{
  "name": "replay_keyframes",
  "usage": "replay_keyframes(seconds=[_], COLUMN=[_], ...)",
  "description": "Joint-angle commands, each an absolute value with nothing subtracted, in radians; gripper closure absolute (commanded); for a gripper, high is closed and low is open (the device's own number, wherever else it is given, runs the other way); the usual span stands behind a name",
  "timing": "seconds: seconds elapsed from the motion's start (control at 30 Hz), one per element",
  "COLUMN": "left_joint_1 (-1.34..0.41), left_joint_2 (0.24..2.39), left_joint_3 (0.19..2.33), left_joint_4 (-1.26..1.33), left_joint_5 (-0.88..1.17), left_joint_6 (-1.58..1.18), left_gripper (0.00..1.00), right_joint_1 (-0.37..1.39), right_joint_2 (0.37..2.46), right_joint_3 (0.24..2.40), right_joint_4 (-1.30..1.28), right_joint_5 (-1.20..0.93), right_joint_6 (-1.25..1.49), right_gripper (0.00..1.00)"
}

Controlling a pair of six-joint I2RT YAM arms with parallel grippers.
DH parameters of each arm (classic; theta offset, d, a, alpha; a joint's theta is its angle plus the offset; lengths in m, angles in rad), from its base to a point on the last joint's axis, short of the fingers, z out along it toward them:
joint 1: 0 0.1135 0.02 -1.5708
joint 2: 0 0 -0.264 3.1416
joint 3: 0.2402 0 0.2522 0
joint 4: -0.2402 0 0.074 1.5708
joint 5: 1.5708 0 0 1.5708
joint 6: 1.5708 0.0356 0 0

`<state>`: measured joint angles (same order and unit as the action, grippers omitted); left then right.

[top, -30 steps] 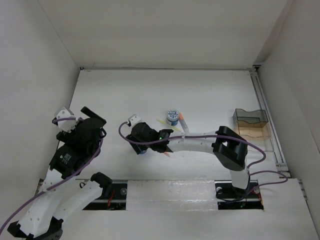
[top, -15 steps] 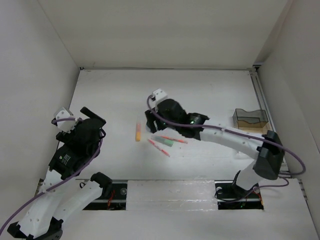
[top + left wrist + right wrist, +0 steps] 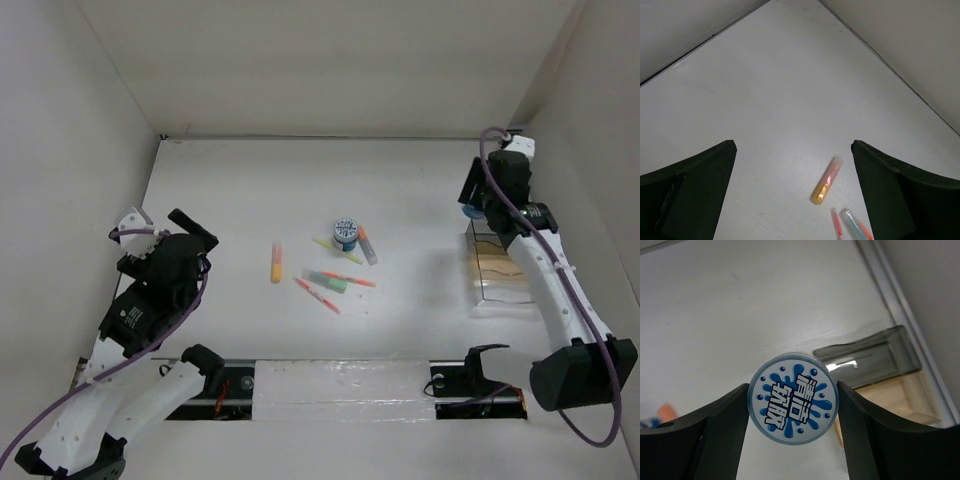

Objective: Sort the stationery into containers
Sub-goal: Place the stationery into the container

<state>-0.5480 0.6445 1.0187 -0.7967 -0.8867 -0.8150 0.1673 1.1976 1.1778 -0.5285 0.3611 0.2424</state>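
The robot will next move its right gripper down and to the gripper's right in the top view to let go of the blue-and-white tub, since the tray's empty far section (image 3: 488, 239) (image 3: 867, 359) lies that way below it.
My right gripper (image 3: 472, 208) is shut on a round blue-and-white patterned tub (image 3: 793, 398) and holds it in the air just left of the far end of the clear tray (image 3: 505, 262); the tray also shows in the right wrist view (image 3: 875, 360). A second tub (image 3: 345, 233) stands mid-table. Beside it lie a yellow marker (image 3: 333, 248), an orange-capped marker (image 3: 367, 246), a green marker (image 3: 327, 281) and thin red-pink pens (image 3: 318, 296). An orange marker (image 3: 275, 262) lies apart to the left and shows in the left wrist view (image 3: 827, 179). My left gripper (image 3: 792, 195) is open and empty above the table's left side.
White walls close in the table on the left, back and right. A metal rail (image 3: 527, 215) runs along the right edge beside the tray. The arm bases sit at the near edge.
My right arm has swung from the table's middle far to the right with the tub in its jaws, now beside the tray. The left arm has barely moved.
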Motion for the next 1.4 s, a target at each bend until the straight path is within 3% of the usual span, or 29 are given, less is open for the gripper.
replay_keyframes(seconds=[0.0,0.4,0.97,1.37], left_joint_1=[-0.546,-0.546,-0.546,-0.546], left_joint_2=[0.653,0.675,0.696,0.744], left_joint_3=[1.023,1.003,0.983,0.983], left_joint_4=[-0.759,-0.681,-0.632,-0.652], left_joint_5=[-0.870,-0.785,-0.746,-0.756], left_joint_6=[-0.779,-0.709,-0.666,-0.675], left_gripper=[0.00,0.00,0.00,0.00], right_joint_1=[0.031,-0.245,-0.265,-0.293], right_joint_2=[1.193,1.296,1.548,1.577], right_joint_3=[1.212,1.223,1.265,1.266], right_joint_4=[-0.555,-0.463,-0.368,-0.367], right_joint_5=[0.409,0.391,0.342,0.360], right_joint_6=[0.270,0.324,0.377,0.348], right_gripper=[1.00,1.00,1.00,1.00])
